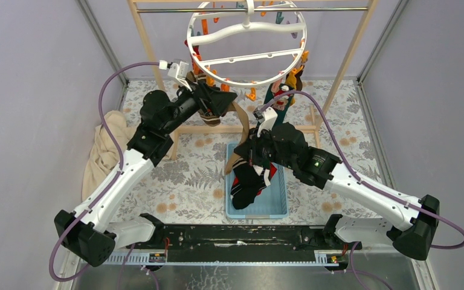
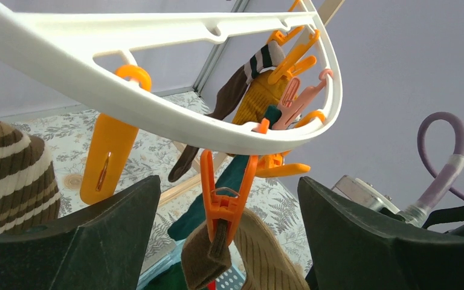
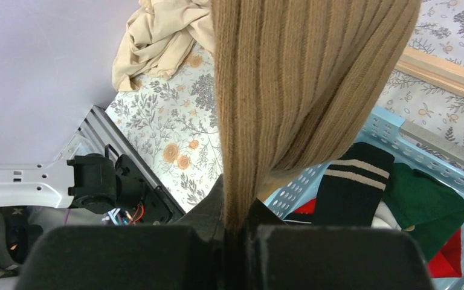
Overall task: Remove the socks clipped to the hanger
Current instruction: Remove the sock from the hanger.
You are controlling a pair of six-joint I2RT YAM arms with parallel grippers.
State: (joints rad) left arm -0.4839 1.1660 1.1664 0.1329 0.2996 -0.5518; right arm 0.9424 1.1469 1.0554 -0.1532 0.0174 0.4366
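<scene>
I have the basket of socks below my right gripper, so next it should pull the tan sock down and back off its clip [image 2: 223, 199] and drop it onto black striped socks.
The white ring hanger [image 1: 246, 42] hangs from the wooden rack. A tan ribbed sock [image 1: 240, 121] hangs from an orange clip [image 2: 223, 199] on its near rim. My left gripper [image 2: 229, 232] is open, its jaws standing either side of that clip without touching it. My right gripper [image 3: 238, 226] is shut on the lower end of the tan sock [image 3: 302, 84], just above the basket. More socks stay clipped: a brown striped one [image 2: 12, 175], a mustard one [image 2: 260, 99] and a teal one [image 2: 217, 193]. In the top view the left gripper [image 1: 217, 99] sits under the ring and the right gripper [image 1: 241, 160] is below it.
A light blue perforated basket [image 1: 278, 205] on the floral mat holds black striped [image 3: 350, 181], green [image 3: 429, 205] and red socks. A beige cloth [image 1: 103, 151] lies heaped at the left wall. The wooden rack's base bar [image 3: 447, 69] runs behind the basket.
</scene>
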